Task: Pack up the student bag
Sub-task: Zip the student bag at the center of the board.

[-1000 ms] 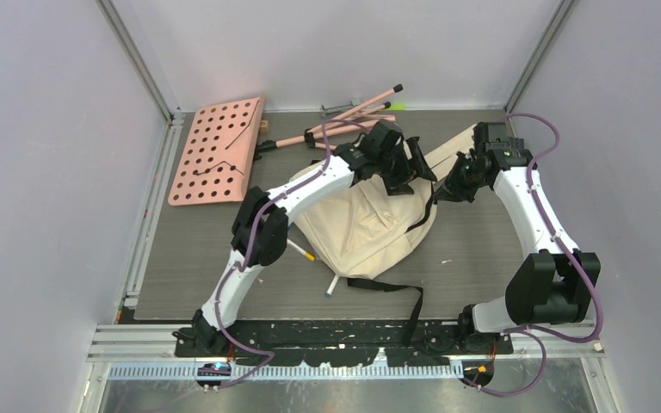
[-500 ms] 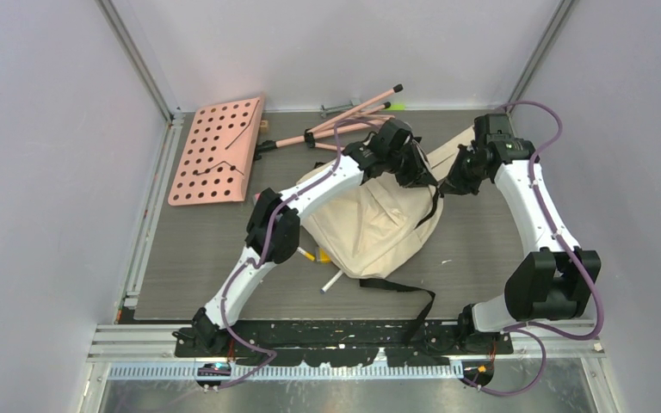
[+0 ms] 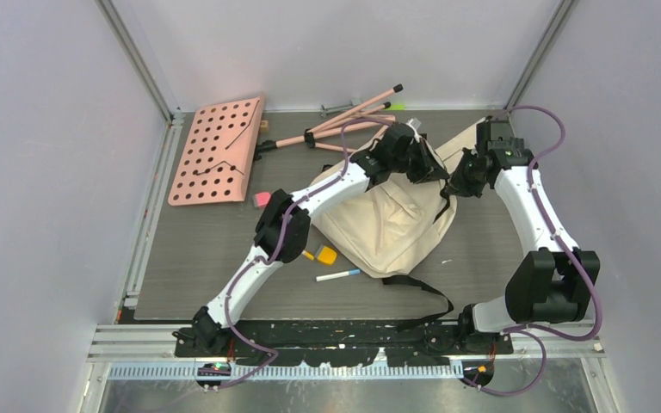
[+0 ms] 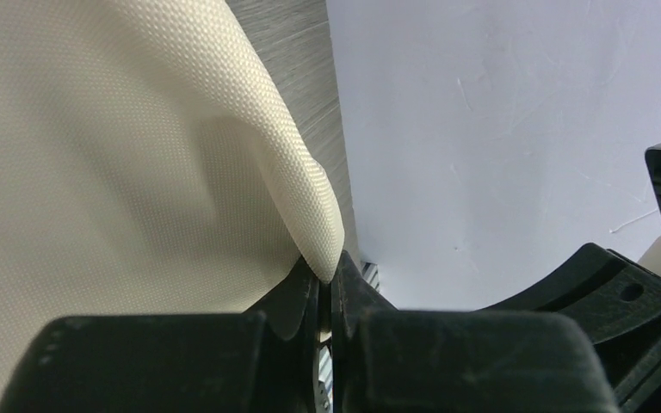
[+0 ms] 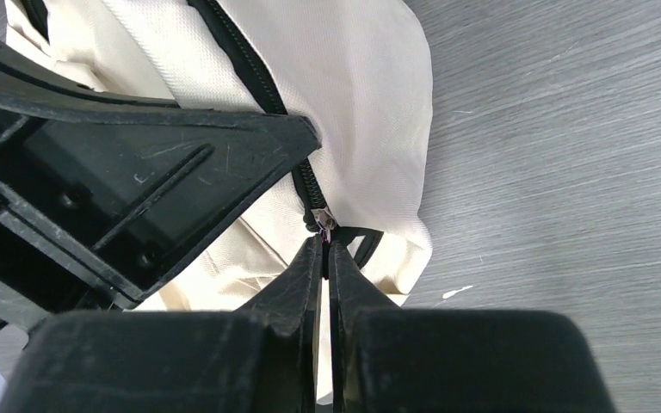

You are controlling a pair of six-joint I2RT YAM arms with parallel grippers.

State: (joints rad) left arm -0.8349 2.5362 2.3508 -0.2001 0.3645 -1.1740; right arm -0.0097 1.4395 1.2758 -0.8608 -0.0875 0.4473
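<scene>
My right gripper should stay in place next and open its fingers to let go of the small black pull tab, because the black zipper's end [image 3: 445, 194] [image 5: 322, 217] is just below its fingers.
The student bag [image 3: 387, 225], a cream cloth backpack, lies in the middle of the table with its top toward the back right. My left gripper [image 3: 423, 161] is at the bag's upper edge. In the left wrist view that gripper [image 4: 326, 280] is shut on a fold of the cream cloth [image 4: 310, 206]. My right gripper [image 3: 459, 182] sits just right of it. Seen from the right wrist, this gripper [image 5: 324, 249] is shut on the small metal zipper pull [image 5: 324, 222] at the end of the black zipper [image 5: 250, 69].
A pink perforated board [image 3: 218, 151] and pink folded rods [image 3: 344, 120] lie at the back left. A pink eraser [image 3: 262, 200], an orange piece [image 3: 327, 255] and a white marker [image 3: 337, 275] lie left of the bag. A black strap [image 3: 422, 297] trails toward the near edge.
My left gripper has shut on the bag's cloth and pulled it back and to the right. The bag slid along, uncovering the marker and orange piece. The right gripper kept hold of the zipper pull.
</scene>
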